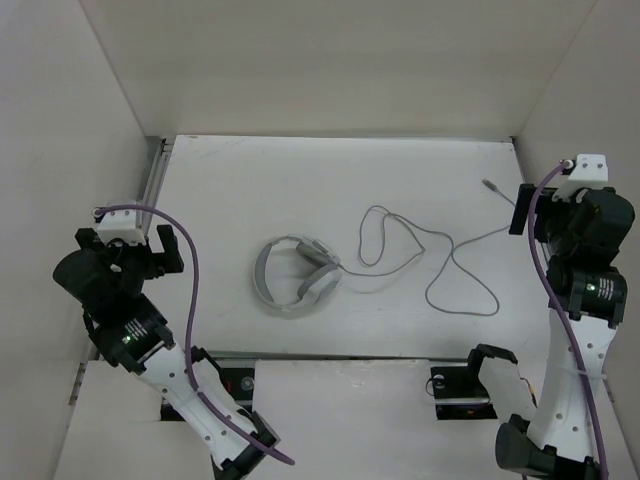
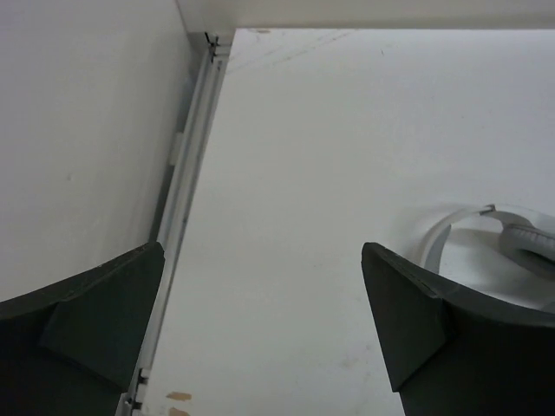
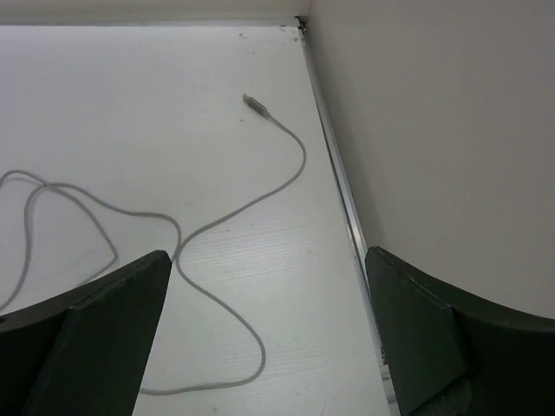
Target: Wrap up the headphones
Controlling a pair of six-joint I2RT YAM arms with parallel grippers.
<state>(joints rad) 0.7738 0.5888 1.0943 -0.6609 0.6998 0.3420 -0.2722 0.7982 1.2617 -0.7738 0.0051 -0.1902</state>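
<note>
My left gripper moves across and down astride the headband's curve (image 1: 261,270) (image 2: 431,249) next, since it lies clear of the earcups, below this gripper and to its right in the top view.
The light grey headphones (image 1: 293,275) lie flat in the middle of the white table, earcups folded toward the right. Their thin grey cable (image 1: 440,255) trails right in loose loops and ends in a small plug (image 1: 491,186) at the far right. My left gripper (image 1: 163,243) is open and empty at the left side, well left of the headphones; its wrist view shows part of the headband (image 2: 451,227) at right. My right gripper (image 1: 524,205) is open and empty at the right edge, near the plug; the cable (image 3: 217,227) and plug (image 3: 254,104) show in its wrist view.
White walls enclose the table on the left, back and right. A metal rail (image 1: 153,178) runs along the left wall, and another (image 3: 342,191) along the right wall. The arms' purple cables (image 1: 190,290) run along them up to the wrists.
</note>
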